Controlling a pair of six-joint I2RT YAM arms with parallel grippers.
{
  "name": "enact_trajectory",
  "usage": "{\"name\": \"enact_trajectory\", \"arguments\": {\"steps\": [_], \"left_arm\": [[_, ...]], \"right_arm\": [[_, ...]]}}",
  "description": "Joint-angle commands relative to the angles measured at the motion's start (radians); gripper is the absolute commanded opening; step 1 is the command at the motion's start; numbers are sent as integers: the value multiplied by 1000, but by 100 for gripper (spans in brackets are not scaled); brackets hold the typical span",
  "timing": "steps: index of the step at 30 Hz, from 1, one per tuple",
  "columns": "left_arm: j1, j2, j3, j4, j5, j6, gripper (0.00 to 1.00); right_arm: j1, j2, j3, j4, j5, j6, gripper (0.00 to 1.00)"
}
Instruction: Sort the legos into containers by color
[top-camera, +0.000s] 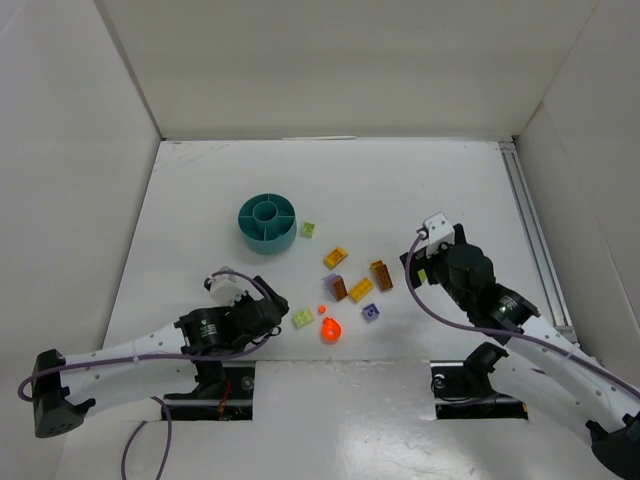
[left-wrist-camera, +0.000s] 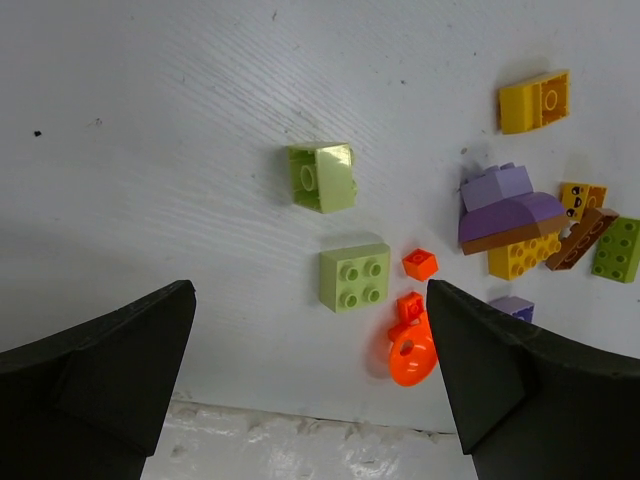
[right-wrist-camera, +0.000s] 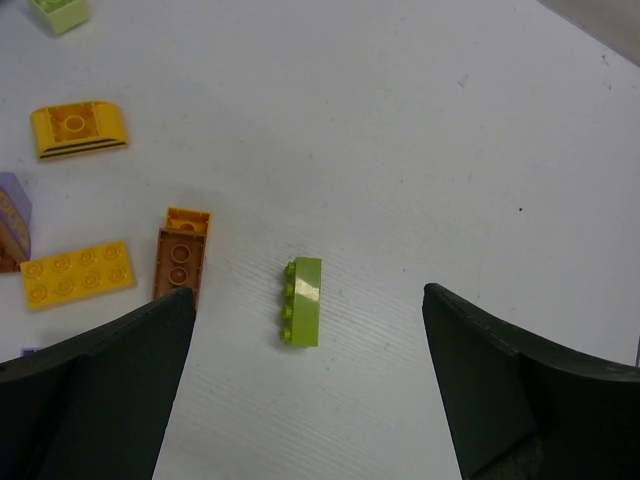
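Observation:
Next, my left gripper moves outward and down around the tipped lime brick, as that brick, its hollow bottom showing, lies outward of my open fingers.
The teal dish (top-camera: 267, 222) stands at the mid-left of the table and looks empty. Loose legos lie to its right. My left gripper (top-camera: 274, 312) is open and empty; in its wrist view (left-wrist-camera: 310, 375) a lime 2x2 brick (left-wrist-camera: 354, 276) lies just ahead between the jaws, and an orange-red ring piece (left-wrist-camera: 412, 352) lies by the right finger. My right gripper (top-camera: 418, 263) is open and empty; in its wrist view (right-wrist-camera: 305, 390) it hovers over a lime long brick (right-wrist-camera: 303, 301) lying on its side.
Other bricks: a second lime brick (left-wrist-camera: 322, 177), a purple-on-brown stack (left-wrist-camera: 505, 210), a yellow brick (left-wrist-camera: 534, 101), a brown brick (right-wrist-camera: 181, 264) and a yellow plate (right-wrist-camera: 78, 273). White walls enclose the table. A rail (top-camera: 530, 230) runs along its right edge.

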Motion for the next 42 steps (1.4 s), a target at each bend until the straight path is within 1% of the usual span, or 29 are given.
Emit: {"name": "enact_trajectory", "arguments": {"steps": [1,5,9,13,15,20,22,25,27,29,31,33,34,35,37,38,39,40,42], "left_arm": [[-4,-11,-27,8,-11,-57,100],[-4,36,-27,8,-20,-77,100],[-4,78,8,-32,-20,-112,100],[-4,87,17,-43,-20,-112,100],[-4,96,17,-43,-29,-156,100],[-4,107,7,-52,-29,-172,100],[-4,116,7,-52,-29,-181,96],[-4,127,7,-52,-20,-190,95],[-4,139,7,-20,-38,-199,95],[-4,165,7,17,-57,-169,95],[26,208,22,75,-66,-134,94],[68,263,51,110,-66,-54,94],[89,283,60,155,-55,-20,93],[136,305,74,179,-46,54,91],[187,364,85,251,-23,122,85],[241,383,85,271,3,148,81],[267,400,85,291,21,179,74],[287,429,95,310,38,231,72],[299,450,105,350,64,262,68]], "right_arm": [[7,14,24,53,6,7,100],[7,14,0,82,-14,-3,100],[7,14,9,82,-14,-3,100],[7,14,9,82,-14,-12,100],[7,14,9,82,-5,-3,100],[7,-6,-10,71,-5,-3,100],[7,-15,-10,71,4,7,100],[7,-25,-19,80,4,7,100],[7,-25,-19,80,13,7,100],[7,-25,-28,80,13,7,100],[7,-25,-28,90,13,7,100],[7,-11,-28,90,13,7,100],[7,-2,-28,90,13,7,100],[7,-2,-28,90,13,7,100],[7,8,-28,90,13,7,100],[7,8,-28,90,23,7,100],[7,8,-28,90,23,7,100],[7,8,-28,90,23,7,100],[7,8,-28,90,23,7,100]]}}
